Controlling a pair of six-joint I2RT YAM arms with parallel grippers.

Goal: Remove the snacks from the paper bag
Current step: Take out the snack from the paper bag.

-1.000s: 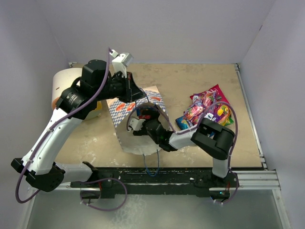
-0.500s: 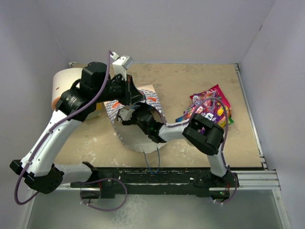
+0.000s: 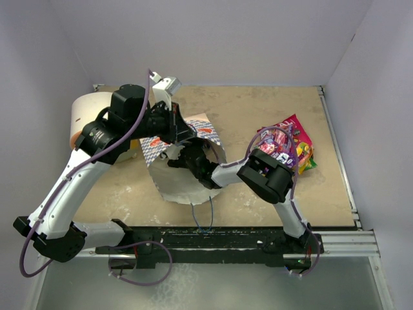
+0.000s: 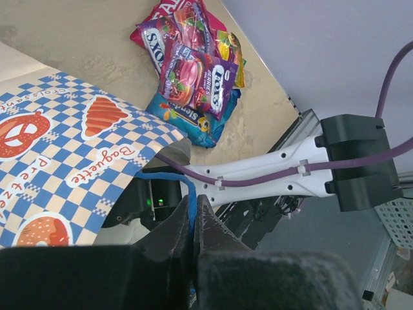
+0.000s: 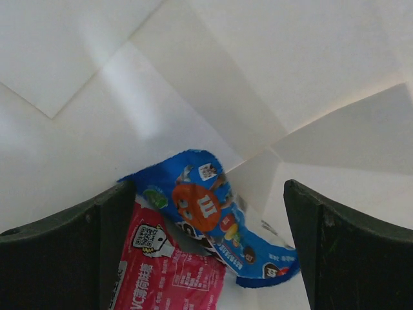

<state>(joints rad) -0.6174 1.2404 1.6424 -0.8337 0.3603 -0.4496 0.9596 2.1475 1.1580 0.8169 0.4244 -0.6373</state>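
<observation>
The right gripper stays deep inside the bag next and draws its open fingers together onto the blue snack packet's edge [image 5: 202, 183], which lies between them.
The blue-and-white checkered paper bag [image 3: 208, 132] lies on its side, its mouth toward the right arm. My left gripper [image 4: 191, 213] is shut on the bag's thin blue cord handle [image 4: 188, 194] and holds the upper edge [image 4: 71, 148] up. My right gripper [image 5: 208, 190] is open deep inside the cream-white bag [image 5: 193, 77]. Between its fingers [image 5: 97, 239] lie a blue snack packet [image 5: 206, 213] and a pink-red packet [image 5: 168, 278], neither gripped. Several snacks [image 3: 287, 145] lie piled on the table right of the bag, and the pile [image 4: 193, 71] also shows in the left wrist view.
A white-and-orange cylinder [image 3: 84, 119] stands at the back left behind the left arm. The bag's other blue handle [image 3: 203, 216] hangs over the near table edge. A metal rail [image 3: 339, 226] runs along the front, and walls enclose the table.
My right arm has pushed further left into the bag, its elbow swinging left over the snack pile. The left gripper has kept its hold on the handle.
</observation>
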